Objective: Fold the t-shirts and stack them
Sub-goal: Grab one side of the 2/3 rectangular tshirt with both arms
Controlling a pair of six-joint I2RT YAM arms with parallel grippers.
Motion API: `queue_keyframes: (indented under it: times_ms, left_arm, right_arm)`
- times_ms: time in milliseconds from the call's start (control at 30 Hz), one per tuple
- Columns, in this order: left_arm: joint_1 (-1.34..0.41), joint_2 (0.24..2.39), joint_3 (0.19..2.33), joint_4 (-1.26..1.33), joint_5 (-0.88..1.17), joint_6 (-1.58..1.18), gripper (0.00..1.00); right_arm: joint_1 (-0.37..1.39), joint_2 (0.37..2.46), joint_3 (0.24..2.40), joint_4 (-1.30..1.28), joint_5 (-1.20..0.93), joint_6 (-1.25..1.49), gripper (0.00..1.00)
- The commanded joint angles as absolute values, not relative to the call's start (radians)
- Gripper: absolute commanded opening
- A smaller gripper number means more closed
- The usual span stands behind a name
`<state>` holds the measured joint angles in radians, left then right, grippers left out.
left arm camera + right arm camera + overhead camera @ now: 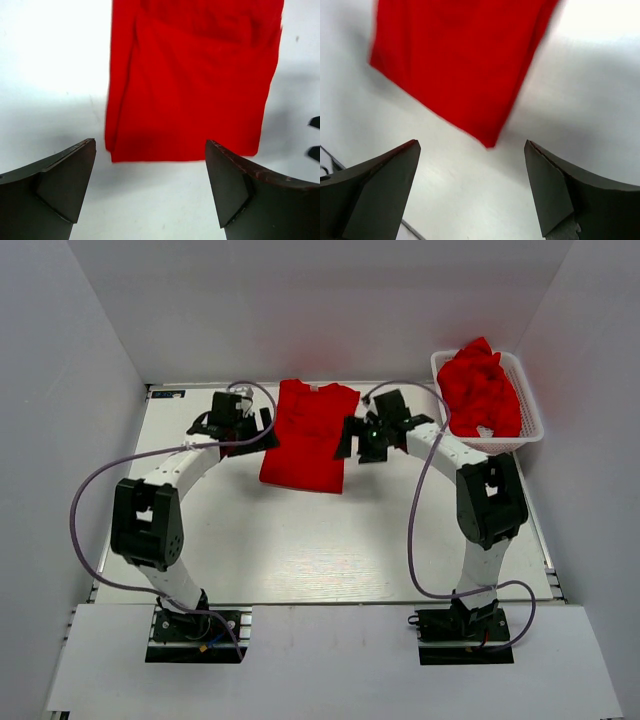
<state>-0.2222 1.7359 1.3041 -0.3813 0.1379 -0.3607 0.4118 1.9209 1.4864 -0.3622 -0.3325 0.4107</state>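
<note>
Next I will move my left gripper down and back onto the t-shirt's near corner (264, 478) (115, 156), which lies below and back from it, as its open fingers still hover higher.
A red t-shirt (310, 434) lies folded into a long rectangle on the white table, far centre. It fills the upper part of the left wrist view (192, 80) and of the right wrist view (457, 65). My left gripper (262, 430) is open and empty at the shirt's left edge; its fingers (60, 185) frame bare table below the shirt's edge. My right gripper (352, 438) is open and empty at the shirt's right edge, with a shirt corner just ahead of its fingers (560, 185). More red t-shirts (482, 388) are heaped in a white basket (532, 423).
The white basket stands at the far right corner of the table. White walls close the table in on the left, back and right. Purple cables (85, 500) loop beside each arm.
</note>
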Motion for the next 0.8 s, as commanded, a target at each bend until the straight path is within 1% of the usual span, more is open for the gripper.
queue_keyframes:
  times_ms: [0, 133, 267, 600, 700, 733, 767]
  left_arm:
    - [-0.222, 1.658, 1.192, -0.359, 0.184, -0.304, 1.00]
    - [-0.222, 1.640, 1.128, -0.336, 0.152, -0.272, 1.00]
    - [-0.222, 1.664, 1.065, -0.260, 0.186, -0.247, 1.00]
    - [-0.222, 1.784, 1.055, -0.192, 0.247, -0.235, 1.00]
    - [-0.222, 1.796, 1.037, -0.178, 0.258, -0.219, 0.95]
    - [-0.222, 1.796, 1.008, -0.164, 0.258, -0.219, 0.90]
    - [-0.222, 1.796, 0.997, -0.149, 0.267, -0.219, 0.88]
  right_arm:
    - [0.457, 1.870, 1.358, -0.341, -0.293, 0.391, 0.90]
    - [0.489, 1.882, 1.293, -0.305, -0.325, 0.417, 0.90]
    - [0.514, 1.920, 1.299, -0.290, -0.334, 0.429, 0.90]
    - [0.529, 2.009, 1.336, -0.272, -0.331, 0.451, 0.90]
    - [0.529, 2.028, 1.344, -0.273, -0.334, 0.453, 0.90]
    - [0.529, 2.029, 1.348, -0.278, -0.336, 0.454, 0.90]
    - [0.529, 2.032, 1.344, -0.278, -0.337, 0.454, 0.90]
